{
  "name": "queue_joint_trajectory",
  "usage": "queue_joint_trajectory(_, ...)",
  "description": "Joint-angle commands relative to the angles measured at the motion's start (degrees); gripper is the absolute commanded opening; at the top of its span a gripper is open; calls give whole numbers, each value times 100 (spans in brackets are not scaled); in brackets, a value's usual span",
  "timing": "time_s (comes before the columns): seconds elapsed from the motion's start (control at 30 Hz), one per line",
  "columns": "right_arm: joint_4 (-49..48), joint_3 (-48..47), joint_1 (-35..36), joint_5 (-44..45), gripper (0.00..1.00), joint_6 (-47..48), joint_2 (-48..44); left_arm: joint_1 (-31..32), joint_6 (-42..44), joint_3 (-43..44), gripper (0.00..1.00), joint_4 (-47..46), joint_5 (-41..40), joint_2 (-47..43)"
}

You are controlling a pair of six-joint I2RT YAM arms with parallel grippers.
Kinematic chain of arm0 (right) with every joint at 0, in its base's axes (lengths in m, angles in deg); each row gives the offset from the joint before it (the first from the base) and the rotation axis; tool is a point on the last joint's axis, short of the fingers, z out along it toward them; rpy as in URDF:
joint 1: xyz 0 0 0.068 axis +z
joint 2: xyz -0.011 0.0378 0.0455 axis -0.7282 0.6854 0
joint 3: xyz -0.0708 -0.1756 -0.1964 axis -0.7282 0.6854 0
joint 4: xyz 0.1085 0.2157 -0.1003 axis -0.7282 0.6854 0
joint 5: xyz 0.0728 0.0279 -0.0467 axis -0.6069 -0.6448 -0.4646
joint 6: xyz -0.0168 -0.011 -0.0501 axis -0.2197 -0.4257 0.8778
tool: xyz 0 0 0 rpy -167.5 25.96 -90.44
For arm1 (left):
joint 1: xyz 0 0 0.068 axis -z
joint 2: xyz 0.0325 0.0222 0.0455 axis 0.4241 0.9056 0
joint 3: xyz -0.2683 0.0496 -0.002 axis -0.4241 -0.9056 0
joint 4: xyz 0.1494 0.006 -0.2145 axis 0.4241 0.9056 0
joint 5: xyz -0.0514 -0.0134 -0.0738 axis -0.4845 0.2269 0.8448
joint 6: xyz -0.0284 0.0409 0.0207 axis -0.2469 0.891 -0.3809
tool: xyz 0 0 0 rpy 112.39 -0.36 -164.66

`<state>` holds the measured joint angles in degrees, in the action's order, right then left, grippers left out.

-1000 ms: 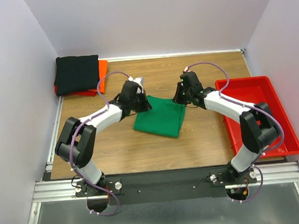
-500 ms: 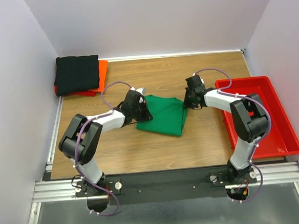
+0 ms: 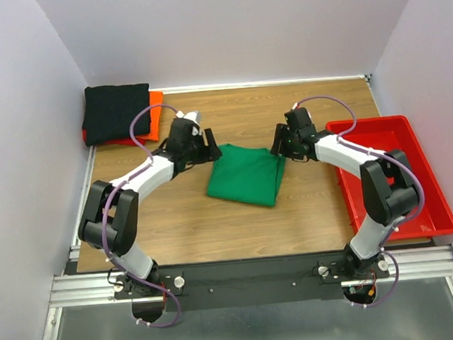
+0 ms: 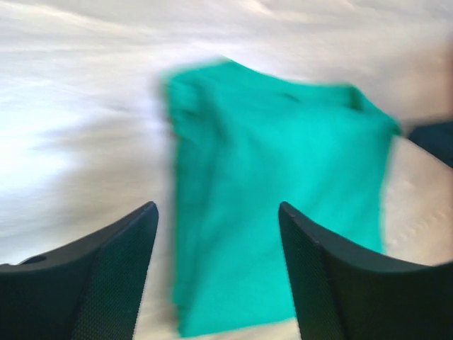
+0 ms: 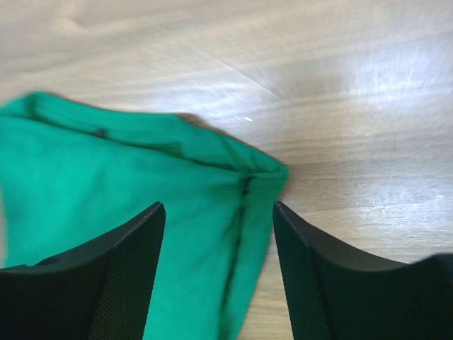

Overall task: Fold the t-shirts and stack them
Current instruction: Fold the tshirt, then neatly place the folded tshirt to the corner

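Note:
Next, my left gripper lowers its open fingers onto the green t-shirt's bunched corner [image 3: 224,151] [image 4: 191,113], which lies below it and to its right in the top view.
A folded green t-shirt [image 3: 246,175] lies flat in the middle of the wooden table [image 3: 307,211]. My left gripper [image 3: 207,144] hovers just off its upper left corner, jaws open and empty; in the left wrist view the green t-shirt [image 4: 276,184] shows blurred beyond the open gripper [image 4: 218,212]. My right gripper [image 3: 276,147] stands open over the upper right corner, where the green t-shirt [image 5: 141,177] lies loose under the gripper [image 5: 218,209]. A folded black t-shirt [image 3: 116,112] rests on an orange-red t-shirt [image 3: 154,117] at the back left.
A red plastic tray [image 3: 394,174] stands along the right edge of the table. Lilac walls close in the left, back and right sides. The arms' bases sit on a metal rail [image 3: 249,277] at the near edge.
Both grippers were shut on the green shirt's upper corners and have let go and opened. The left gripper has pulled back up and to the left; the shirt now lies flat.

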<state>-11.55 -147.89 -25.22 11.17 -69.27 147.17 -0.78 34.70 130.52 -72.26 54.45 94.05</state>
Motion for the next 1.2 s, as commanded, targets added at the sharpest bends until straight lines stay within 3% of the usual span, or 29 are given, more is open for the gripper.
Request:
queue_joint_trajectory(0.0, 100, -4, -34, -148, 70, 18, -565, -532, 667, 64, 78, 321, 138, 131)
queue_joint_trajectory(0.13, 101, 250, -34, -307, 70, -9, -811, -595, 1125, 416, 79, 454, 1095, 729)
queue_joint_trajectory(0.33, 92, 568, -25, -509, 70, 0, -918, -595, 1204, 566, 81, 146, 1853, 1327)
queue_joint_trajectory(0.6, 22, 744, -25, -588, 70, 0, -970, -533, 1143, 750, 78, 119, 1802, 2126)
queue_joint_trajectory(0.73, -5, 744, -25, -641, 70, 18, -944, -358, 1099, 1022, 65, 558, 1197, 2460)
queue_joint_trajectory(0.93, -22, 726, -25, -737, 70, 18, -926, 134, 985, 1277, 36, 988, 301, 2549)
queue_joint_trajectory(0.97, -22, 726, -25, -755, 70, 18, -926, 178, 984, 1365, 21, 1059, 185, 2532)
queue_joint_trajectory(1.03, -31, 735, -34, -825, 70, 9, -935, 275, 984, 1636, 0, 1340, -278, 2514)
queue_joint_trajectory(1.13, -31, 779, -25, -896, 70, 17, -1014, 284, 949, 1979, 0, 1752, -869, 2400)
queue_joint_trajectory(1.17, -23, 805, -34, -922, 70, 18, -1058, 284, 958, 2329, 0, 1893, -1419, 2391)
